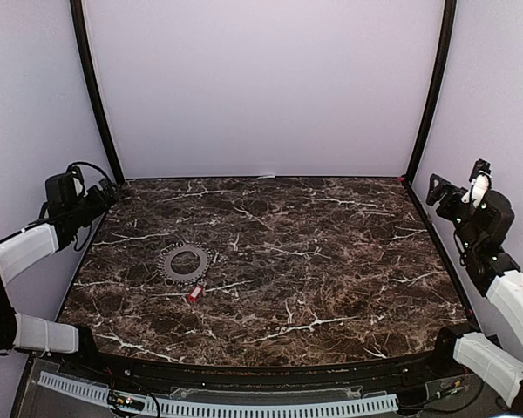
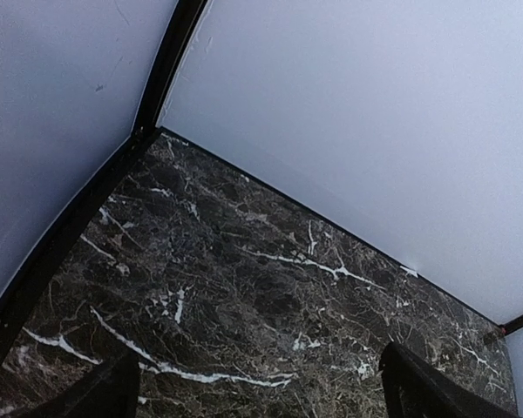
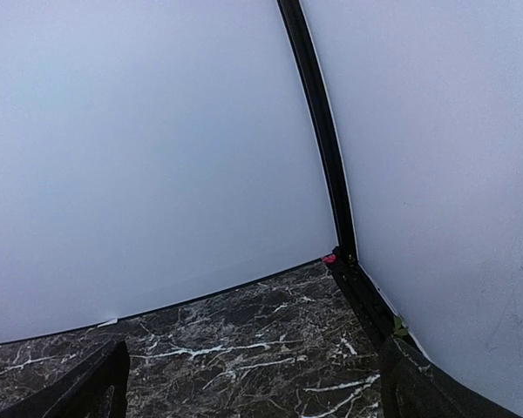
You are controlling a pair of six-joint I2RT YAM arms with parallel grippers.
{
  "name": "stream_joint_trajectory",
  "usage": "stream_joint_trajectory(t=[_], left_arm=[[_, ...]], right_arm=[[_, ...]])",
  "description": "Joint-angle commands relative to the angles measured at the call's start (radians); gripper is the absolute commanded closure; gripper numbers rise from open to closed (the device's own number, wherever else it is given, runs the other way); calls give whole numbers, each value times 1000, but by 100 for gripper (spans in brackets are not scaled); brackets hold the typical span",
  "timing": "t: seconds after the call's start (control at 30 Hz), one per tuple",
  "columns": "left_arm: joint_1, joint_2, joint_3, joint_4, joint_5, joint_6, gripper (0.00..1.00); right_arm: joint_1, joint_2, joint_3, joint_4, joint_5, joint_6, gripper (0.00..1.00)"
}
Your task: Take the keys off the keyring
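Note:
I will next move my left gripper to its right in the top view and down onto the keyring's rim facing the middle of the table (image 1: 205, 259).
The grey toothed keyring (image 1: 186, 262) lies flat on the dark marble table (image 1: 331, 279), left of centre. The red-headed key (image 1: 194, 294) lies just below the ring, at its near edge; I cannot tell whether it is on the ring. The blue-headed key does not show. My left gripper (image 1: 107, 193) is raised at the far left edge, well away from the ring. Its fingers (image 2: 427, 387) stand wide apart over bare marble, open and empty. My right gripper (image 1: 438, 190) is raised at the far right edge. Its fingers (image 3: 96, 383) are also wide apart and empty.
White walls close the table at the back and both sides, with black corner posts (image 1: 94, 87). A small pink bit (image 3: 329, 258) sits at the far right corner. A white slotted rail (image 1: 218, 407) runs along the near edge.

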State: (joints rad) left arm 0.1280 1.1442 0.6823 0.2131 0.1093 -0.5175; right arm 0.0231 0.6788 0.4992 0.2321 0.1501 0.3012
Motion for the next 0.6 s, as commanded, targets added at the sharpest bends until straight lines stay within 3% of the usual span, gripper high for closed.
stream_joint_trajectory(t=[0.0,0.13,0.2,0.27,0.37,0.57], left_arm=[[1,80,91,-167,35,-8,1],[1,155,177,-311,124,66,9],[-3,150,163,-269,226,70,20],[-64,153,156,-226,269,92,23],[-285,238,272,-353,143,161,23],[-574,412,413,-450,-119,224,23]], right_arm=[[-6,-39,7,-47,-15,85,1],[-7,-12,44,-116,-64,99,1],[-6,9,61,-149,-94,98,1],[-7,33,69,-167,-146,100,1],[-5,91,63,-157,-264,109,1],[40,238,90,-216,-312,116,6]])
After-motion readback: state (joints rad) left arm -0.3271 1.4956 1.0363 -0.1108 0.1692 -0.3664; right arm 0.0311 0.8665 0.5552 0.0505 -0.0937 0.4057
